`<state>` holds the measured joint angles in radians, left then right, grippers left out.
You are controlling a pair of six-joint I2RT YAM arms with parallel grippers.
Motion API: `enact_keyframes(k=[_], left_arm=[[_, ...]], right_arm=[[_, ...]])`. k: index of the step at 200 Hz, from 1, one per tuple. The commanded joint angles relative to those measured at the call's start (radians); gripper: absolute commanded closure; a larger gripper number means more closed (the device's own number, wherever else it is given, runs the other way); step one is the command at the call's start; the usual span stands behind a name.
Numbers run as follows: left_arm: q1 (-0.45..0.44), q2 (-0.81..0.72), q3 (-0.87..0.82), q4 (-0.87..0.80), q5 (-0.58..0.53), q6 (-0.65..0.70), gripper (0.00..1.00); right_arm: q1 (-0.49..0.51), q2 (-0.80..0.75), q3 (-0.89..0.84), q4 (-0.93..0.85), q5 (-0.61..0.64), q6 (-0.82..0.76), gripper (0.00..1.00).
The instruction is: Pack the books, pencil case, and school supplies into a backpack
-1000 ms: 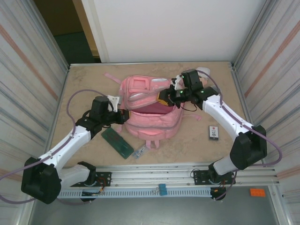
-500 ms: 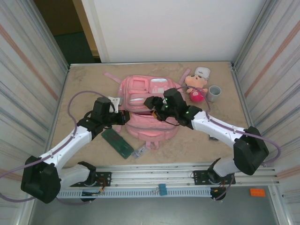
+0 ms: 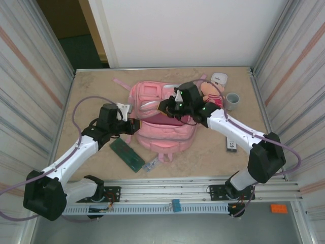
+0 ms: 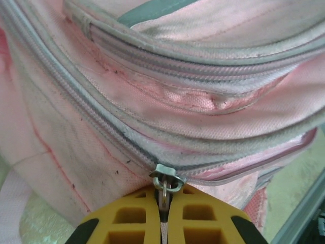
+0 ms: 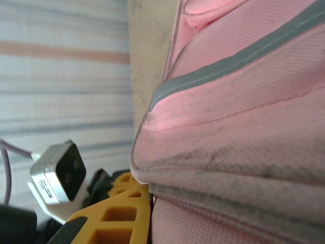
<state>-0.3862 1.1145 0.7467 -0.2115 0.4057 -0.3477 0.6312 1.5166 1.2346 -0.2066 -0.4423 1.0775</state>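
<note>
The closed part of the zipper lies outward. My left gripper needs to pull the zipper pull [image 4: 166, 182] outward along the side of the backpack next, then let it go.
The pink backpack [image 3: 152, 133] lies in the middle of the table, its main compartment gaping dark red. My left gripper [image 3: 133, 126] is at its left side, shut on the metal zipper pull [image 4: 166, 182]; the yellow fingers [image 4: 203, 216] pinch the tab. My right gripper [image 3: 165, 105] is over the upper flap [image 5: 238, 117], and pink fabric runs in beside its yellow finger [image 5: 119, 221]. The dark green pencil case [image 3: 127, 155] and the clear pen-like item [image 3: 151, 164] lie in front of the backpack. A small flat book [image 3: 231, 145] with a pale label lies at the right, partly under my right arm.
A pink plush doll [image 3: 209, 89], a grey cup [image 3: 232, 100] and a white object [image 3: 219, 78] stand at the back right. Corrugated walls close both sides. The left wrist camera [image 5: 58, 173] appears in the right wrist view.
My right gripper moved left across the backpack, then drew back slightly with the upper flap, so the dark red opening shows again. The left arm has stayed on the zipper pull.
</note>
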Motion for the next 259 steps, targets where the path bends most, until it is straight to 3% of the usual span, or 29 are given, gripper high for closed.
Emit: enact_keyframes(k=[1,31,83,149,179,200,218,259], left_arm=[[0.080,-0.007,0.040,-0.056,-0.076,0.083,1.00],[0.094,0.021,0.091,-0.053,-0.034,0.142,1.00],[0.129,0.100,0.173,-0.089,0.004,0.269,1.00],[0.179,0.274,0.213,-0.064,-0.074,0.322,1.00],[0.180,0.371,0.277,-0.054,-0.097,0.289,1.00],[0.180,0.367,0.300,-0.049,-0.068,0.245,0.81],[0.180,0.310,0.300,-0.056,-0.072,0.202,0.56],[0.181,0.124,0.274,-0.136,-0.118,0.114,0.33]], right_arm=[[-0.106,-0.020,0.116,-0.179,-0.187,-0.211,1.00],[-0.186,0.022,0.199,-0.228,-0.343,-0.248,1.00],[-0.189,0.100,0.343,-0.414,-0.474,-0.402,1.00],[-0.195,0.080,0.388,-0.459,-0.542,-0.452,1.00],[-0.197,0.080,0.381,-0.439,-0.488,-0.427,1.00],[-0.200,0.072,0.336,-0.325,-0.401,-0.326,1.00],[-0.198,0.059,0.267,-0.155,-0.335,-0.203,1.00],[-0.183,0.093,0.241,0.012,-0.200,-0.139,1.00]])
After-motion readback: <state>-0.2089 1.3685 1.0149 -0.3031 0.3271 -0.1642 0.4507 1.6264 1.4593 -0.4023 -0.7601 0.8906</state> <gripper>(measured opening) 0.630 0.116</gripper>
